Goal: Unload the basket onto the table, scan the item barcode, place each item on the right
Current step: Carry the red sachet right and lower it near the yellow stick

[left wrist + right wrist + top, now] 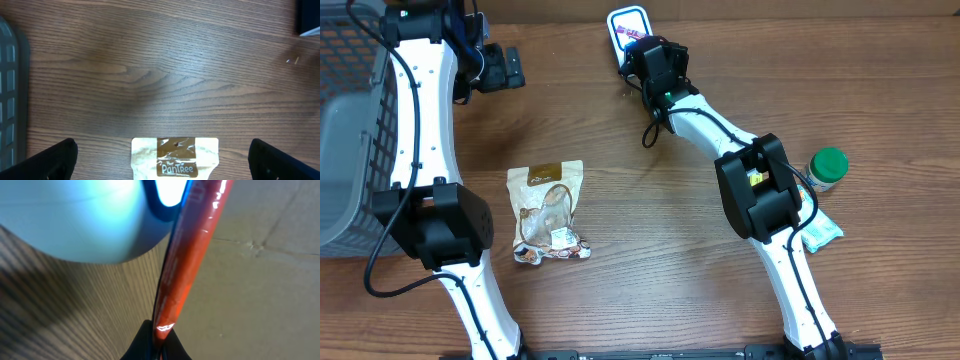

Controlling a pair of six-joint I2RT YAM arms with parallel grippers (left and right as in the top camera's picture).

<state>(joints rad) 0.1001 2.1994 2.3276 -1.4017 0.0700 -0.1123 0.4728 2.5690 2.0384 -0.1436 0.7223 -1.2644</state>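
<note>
The right gripper swings back from the scanner and tilts downward next, to lower the red packet between the snack pouch and the teal packet.
My right gripper [646, 52] is at the far middle of the table, shut on a thin red packet [187, 255] that is seen edge-on, rising from between the jaws [162, 330]. The packet sits right beside a white, blue-rimmed scanner [627, 20], which fills the upper left of the right wrist view as a bright white shape [75, 220]. No barcode shows. My left gripper [506, 68] hangs open at the far left. Its two dark fingers [52, 160] stand wide apart above a tan PanTree snack pouch [175, 159] without touching it.
The snack pouch [548, 214] lies flat at left centre. A grey mesh basket [350, 130] stands at the left edge. A green-capped jar [828, 168] and a teal packet [820, 232] lie to the right, beside the right arm. A cardboard wall [260, 280] is behind the scanner.
</note>
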